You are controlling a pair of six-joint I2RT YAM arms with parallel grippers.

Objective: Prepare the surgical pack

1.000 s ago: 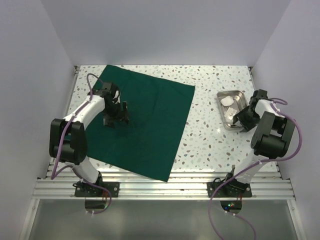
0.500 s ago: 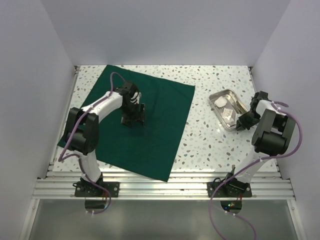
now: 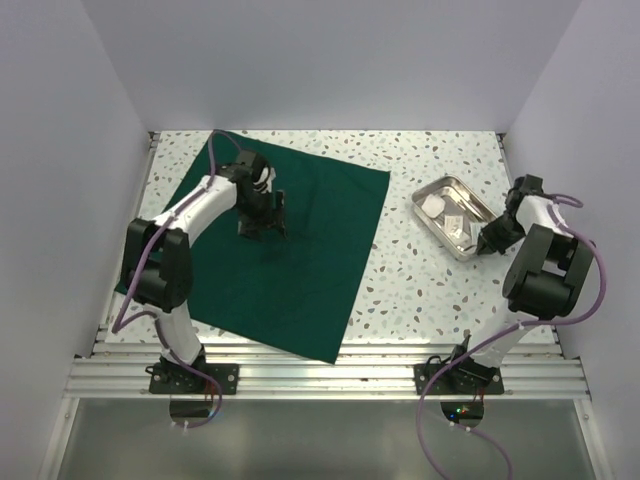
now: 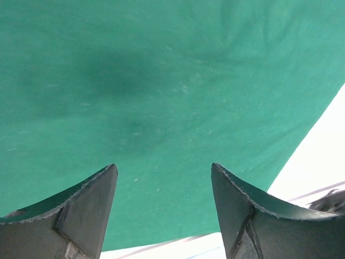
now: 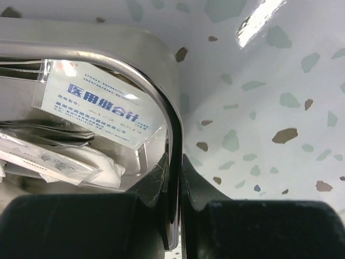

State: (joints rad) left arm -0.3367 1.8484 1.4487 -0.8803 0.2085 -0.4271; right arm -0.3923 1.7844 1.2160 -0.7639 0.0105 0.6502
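Note:
My right gripper should lift and turn the tray next, then lower it onto the cloth's middle, because the green cloth is empty.
A dark green cloth lies flat over the left half of the table, also filling the left wrist view. My left gripper hovers open above the cloth's upper middle, nothing between its fingers. On the right sits a shiny steel tray, turned askew, holding white gauze pads and a labelled clear packet. My right gripper is shut on the tray's rim at its near right corner, one finger inside the tray and one outside.
The speckled white tabletop shows between cloth and tray. Pale walls enclose the table on three sides. An aluminium rail with both arm bases runs along the near edge. The cloth's edge and bare table appear at the left wrist view's right.
My right gripper closed on the tray rim and the tray has swung and slid left. My left gripper moved right and toward the back over the cloth, staying open.

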